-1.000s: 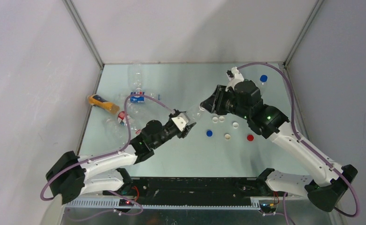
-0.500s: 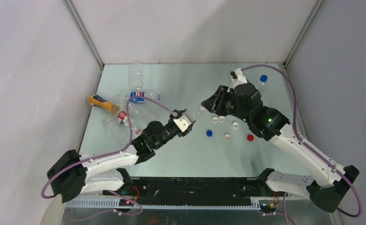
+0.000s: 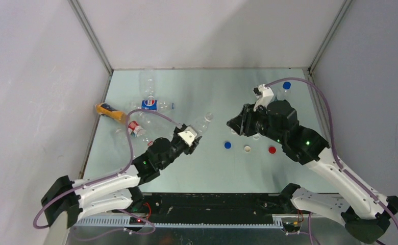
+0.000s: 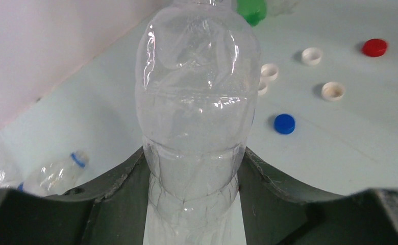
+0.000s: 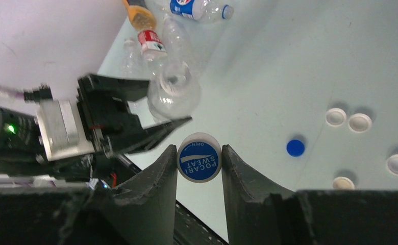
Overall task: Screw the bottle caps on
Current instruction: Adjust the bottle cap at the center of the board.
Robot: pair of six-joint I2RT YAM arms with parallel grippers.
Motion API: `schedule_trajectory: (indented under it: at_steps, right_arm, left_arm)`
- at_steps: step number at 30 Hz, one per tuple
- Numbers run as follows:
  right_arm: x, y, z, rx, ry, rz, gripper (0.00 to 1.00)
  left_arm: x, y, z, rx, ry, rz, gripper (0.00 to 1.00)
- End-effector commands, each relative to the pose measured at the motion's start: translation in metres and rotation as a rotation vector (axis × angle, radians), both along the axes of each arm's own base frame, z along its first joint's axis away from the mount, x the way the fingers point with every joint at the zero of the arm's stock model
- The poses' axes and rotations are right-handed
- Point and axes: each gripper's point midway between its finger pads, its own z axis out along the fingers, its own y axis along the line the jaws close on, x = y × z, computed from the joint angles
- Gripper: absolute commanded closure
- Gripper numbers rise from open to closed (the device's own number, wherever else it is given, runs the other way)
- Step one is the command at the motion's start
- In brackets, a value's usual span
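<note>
The table is bare on the near side of the blue cap. My right gripper will next move down and back to put the white cap on the tabletop there.
My left gripper [image 4: 194, 176] is shut on the lower body of a clear, label-free bottle [image 4: 197, 97] whose open mouth points away toward the right arm. From above, this gripper [image 3: 194, 135] and the bottle [image 3: 203, 122] sit at mid table. My right gripper [image 5: 199, 159] is shut on a white cap with a blue printed top [image 5: 199, 156]; from above the gripper [image 3: 233, 124] is a short gap right of the bottle mouth [image 5: 174, 80]. Loose caps lie below it: blue [image 3: 227, 145], cream [image 3: 247, 148], red [image 3: 272, 150], and white ones [image 5: 335, 117].
Several bottles lie at the left: an orange-yellow one [image 3: 110, 112], a blue-labelled one [image 3: 150, 105], a red-labelled one [image 3: 132, 127]. A clear bottle with a blue cap [image 3: 287, 86] stands at the far right corner. A green object [image 4: 251, 10] shows beyond the held bottle.
The right gripper, with the cap, has drawn back to the right and nearer, away from the bottle mouth. The left arm has pulled the bottle slightly left. A gap has opened between them.
</note>
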Motion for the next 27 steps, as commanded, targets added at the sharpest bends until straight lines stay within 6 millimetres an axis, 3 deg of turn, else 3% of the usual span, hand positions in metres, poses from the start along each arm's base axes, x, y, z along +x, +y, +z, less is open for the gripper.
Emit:
schedule_trajectory:
  at_steps: [1,2,4,9,15,21,27]
  right_arm:
    - [-0.01,-0.009,-0.018,-0.068,-0.054,0.06,0.99]
    - [-0.014,-0.009,-0.019,-0.065,-0.065,0.084,0.99]
    - [-0.017,-0.007,-0.046,-0.114,-0.052,0.127,0.99]
    - [-0.03,-0.002,-0.14,-0.314,0.02,0.204,0.98]
    - [-0.034,0.006,-0.216,-0.466,0.069,0.228,0.94]
    - [-0.038,0.016,-0.262,-0.602,0.099,0.26,0.86]
    - [-0.044,0.005,-0.284,-0.691,0.157,0.246,0.69]
  left_arm:
    - [0.005,0.036,-0.001,-0.019,0.046,0.151,1.0]
    - [0.006,0.041,0.0,-0.023,0.042,0.169,1.0]
    - [0.005,0.051,0.007,-0.033,0.029,0.194,1.0]
    - [0.002,0.07,0.034,-0.035,-0.021,0.228,1.0]
    - [-0.004,0.08,0.062,-0.056,-0.066,0.233,1.0]
    - [-0.005,0.082,0.074,-0.06,-0.086,0.225,1.0]
    - [-0.006,0.082,0.079,-0.058,-0.093,0.22,1.0]
